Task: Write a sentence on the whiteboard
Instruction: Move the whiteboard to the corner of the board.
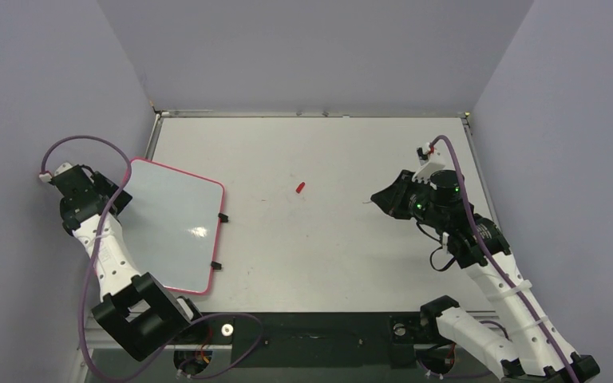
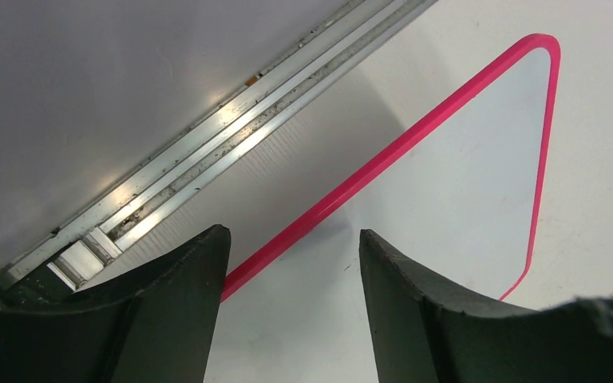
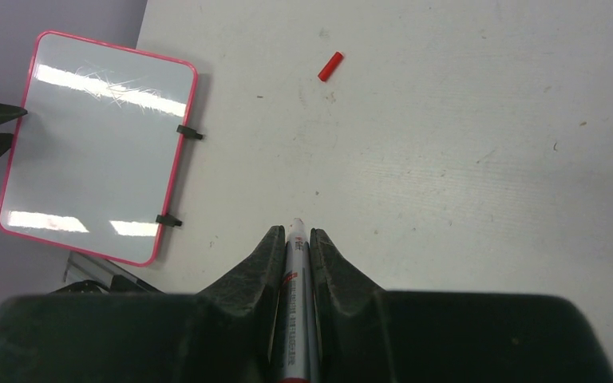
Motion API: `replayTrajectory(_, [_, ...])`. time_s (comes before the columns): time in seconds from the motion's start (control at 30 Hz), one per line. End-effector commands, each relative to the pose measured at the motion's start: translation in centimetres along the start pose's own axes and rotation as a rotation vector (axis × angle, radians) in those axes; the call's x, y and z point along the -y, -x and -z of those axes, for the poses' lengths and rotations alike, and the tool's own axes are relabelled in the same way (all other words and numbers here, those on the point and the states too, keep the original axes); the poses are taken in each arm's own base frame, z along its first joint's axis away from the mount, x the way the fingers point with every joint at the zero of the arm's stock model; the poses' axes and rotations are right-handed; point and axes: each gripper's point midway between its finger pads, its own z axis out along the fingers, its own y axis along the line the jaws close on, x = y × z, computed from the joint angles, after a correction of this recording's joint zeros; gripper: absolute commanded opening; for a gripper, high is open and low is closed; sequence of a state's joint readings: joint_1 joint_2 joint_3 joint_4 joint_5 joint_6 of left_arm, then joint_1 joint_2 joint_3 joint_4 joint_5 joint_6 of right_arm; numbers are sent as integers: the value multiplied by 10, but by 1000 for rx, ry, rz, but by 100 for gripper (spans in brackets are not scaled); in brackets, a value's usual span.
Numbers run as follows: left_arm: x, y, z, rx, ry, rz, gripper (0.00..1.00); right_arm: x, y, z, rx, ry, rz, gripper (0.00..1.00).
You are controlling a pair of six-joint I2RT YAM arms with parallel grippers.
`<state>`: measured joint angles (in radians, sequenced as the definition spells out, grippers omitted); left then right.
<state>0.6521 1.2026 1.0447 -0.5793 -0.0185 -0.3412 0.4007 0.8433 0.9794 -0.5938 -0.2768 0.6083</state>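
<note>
My left gripper moves toward the red cap next and closes its fingers on the whiteboard's rim between them, since the whiteboard is far from the marker.
The whiteboard lies flat at the table's left side, white with a red-pink rim. Its surface shows blank; no sentence is in view on it. My left gripper is open at the board's left edge, with the rim running between its fingers and nothing held. My right gripper hovers over the right half of the table, shut on a grey marker whose bare tip pokes out past the fingertips toward the board.
A small red cap lies loose mid-table. Two black clips stick out from the board's right edge. An aluminium rail and a wall run close along the board's left side.
</note>
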Motion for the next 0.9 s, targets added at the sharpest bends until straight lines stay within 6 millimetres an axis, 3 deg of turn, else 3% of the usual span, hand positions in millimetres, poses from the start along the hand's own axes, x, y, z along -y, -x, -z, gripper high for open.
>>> replayTrajectory(0.0, [18, 3, -4, 11, -104, 37, 58, -8, 16, 7, 49, 6, 31, 0])
replayTrajectory(0.23, [44, -7, 0, -22, -266, 40, 55, -6, 17, 7, 58, -5, 28, 0])
replayTrajectory(0.37, [65, -30, 0, -91, -349, 32, 51, -5, 19, 9, 69, -9, 21, 0])
replayTrajectory(0.67, [105, -60, 11, -106, -407, 26, 47, -3, 18, 10, 85, -20, 11, 0])
replayTrajectory(0.87, [155, -92, 26, -140, -503, -29, 45, 0, 16, 16, 96, -32, 13, 0])
